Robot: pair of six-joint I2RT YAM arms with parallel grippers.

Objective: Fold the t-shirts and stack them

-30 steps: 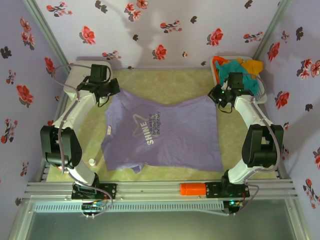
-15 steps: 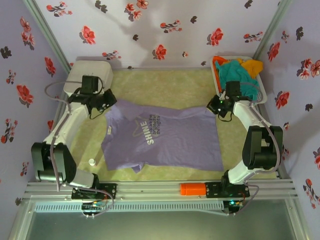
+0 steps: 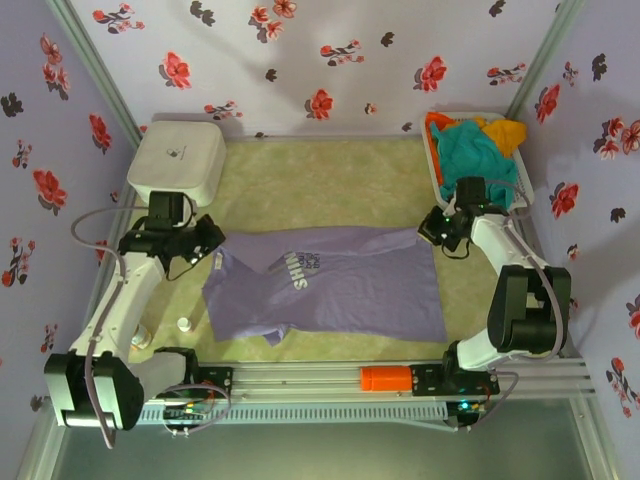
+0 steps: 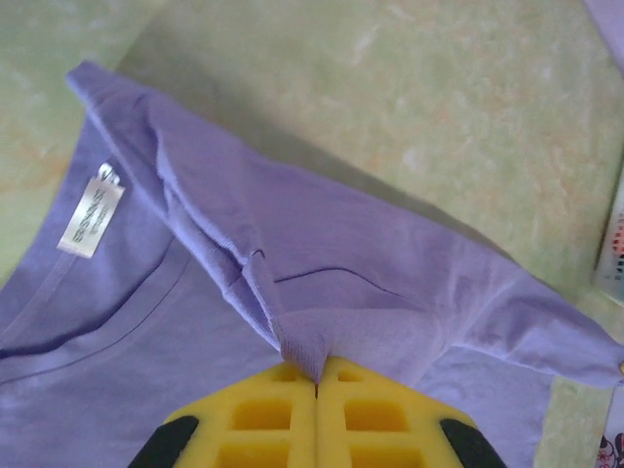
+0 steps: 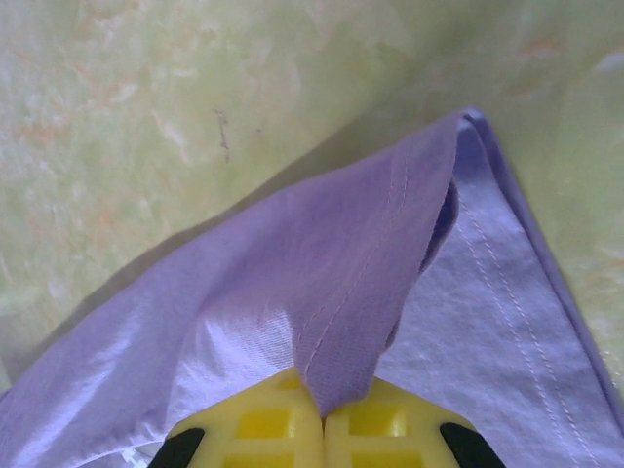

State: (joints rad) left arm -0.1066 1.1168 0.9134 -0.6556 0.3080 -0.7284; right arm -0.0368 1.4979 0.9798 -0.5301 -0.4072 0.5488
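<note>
The far half of the t-shirt is folded only partway. My left gripper will next move back and down over the t-shirt's lower layer [image 3: 226,269] beside the neck label and release the t-shirt's shoulder.
A lavender t-shirt [image 3: 330,290] with a white chest mark lies across the yellow-green mat, its far half folded toward the near edge. My left gripper [image 3: 213,250] is shut on the shirt's far-left shoulder; in the left wrist view the cloth [image 4: 312,351] bunches between the yellow pads, with the white neck label [image 4: 90,216] beside it. My right gripper [image 3: 430,232] is shut on the far-right hem corner; the right wrist view has the seamed cloth [image 5: 341,370] pinched between its pads. Teal, orange and yellow shirts [image 3: 475,145] are piled in a white basket at the far right.
A white rounded plastic box [image 3: 178,163] sits at the far left corner. A small white object [image 3: 184,323] lies on the mat left of the shirt. An orange cylinder [image 3: 385,378] rests on the front rail. Flowered walls enclose the mat [image 3: 330,185].
Both grippers have pulled the shirt's far edge toward the near side, folding the upper half over the lower. The chest print now sits at the fold.
</note>
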